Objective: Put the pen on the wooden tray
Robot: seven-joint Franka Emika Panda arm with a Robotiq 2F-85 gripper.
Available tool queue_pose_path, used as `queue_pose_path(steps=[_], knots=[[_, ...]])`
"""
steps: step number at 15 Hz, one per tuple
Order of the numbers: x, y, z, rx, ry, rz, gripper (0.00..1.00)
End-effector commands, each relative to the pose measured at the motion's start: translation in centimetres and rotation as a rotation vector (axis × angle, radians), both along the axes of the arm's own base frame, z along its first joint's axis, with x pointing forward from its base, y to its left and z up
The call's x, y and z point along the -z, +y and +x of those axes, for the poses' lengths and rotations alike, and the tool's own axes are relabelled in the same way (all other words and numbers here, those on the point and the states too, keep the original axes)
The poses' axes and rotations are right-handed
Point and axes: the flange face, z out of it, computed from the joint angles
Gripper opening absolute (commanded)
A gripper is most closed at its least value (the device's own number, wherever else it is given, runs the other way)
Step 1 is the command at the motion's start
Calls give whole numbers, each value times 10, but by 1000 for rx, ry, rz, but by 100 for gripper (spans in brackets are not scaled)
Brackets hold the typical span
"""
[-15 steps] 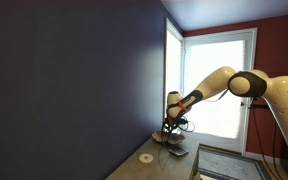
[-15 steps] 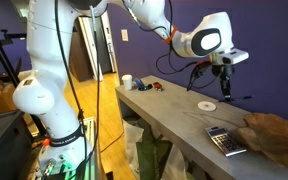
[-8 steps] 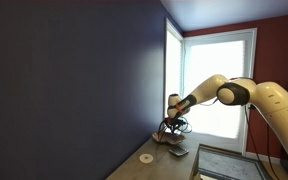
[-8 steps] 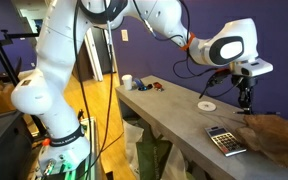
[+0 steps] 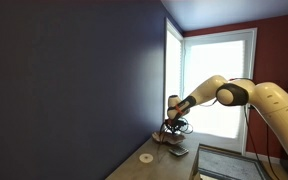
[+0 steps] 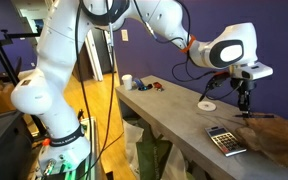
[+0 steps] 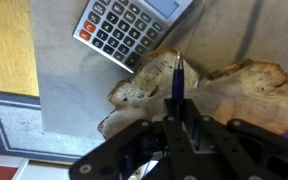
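The gripper lowers the dark blue pen (image 7: 177, 78) next, from above the wooden tray's near edge and slightly outward over the tray, to release it there.
In the wrist view my gripper (image 7: 178, 114) is shut on a dark blue pen (image 7: 177, 78) that sticks out from between the fingers. The pen hangs over the reddish-brown wooden tray (image 7: 239, 85), which has an uneven rim. In an exterior view the gripper (image 6: 244, 102) hangs just above the near edge of the tray (image 6: 276, 130) at the far end of the table. In an exterior view the gripper (image 5: 170, 128) shows small, far down the table.
A light grey calculator (image 7: 124, 30) lies beside the tray; it also shows in an exterior view (image 6: 224, 140). A small round white disc (image 6: 206, 105) lies on the table behind the gripper. A dark wall runs along one side of the table.
The gripper has moved with the pen a little sideways and down, and is now over the wooden tray. In the last half second it has moved down a little.
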Motion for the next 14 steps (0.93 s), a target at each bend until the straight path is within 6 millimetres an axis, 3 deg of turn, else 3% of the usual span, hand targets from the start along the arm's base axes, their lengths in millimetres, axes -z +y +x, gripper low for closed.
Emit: queue_pose_path(steps=[1,5,10,11,12,14], knots=[[21,-19,9,-105,80,-19,3],[49,-38,24,-237,99,-37,3],[75,-44,45,-316,97,-41,3],[78,-43,49,-317,93,-42,38],[80,-43,52,-319,90,-46,39],[80,-44,55,-319,91,-43,52]])
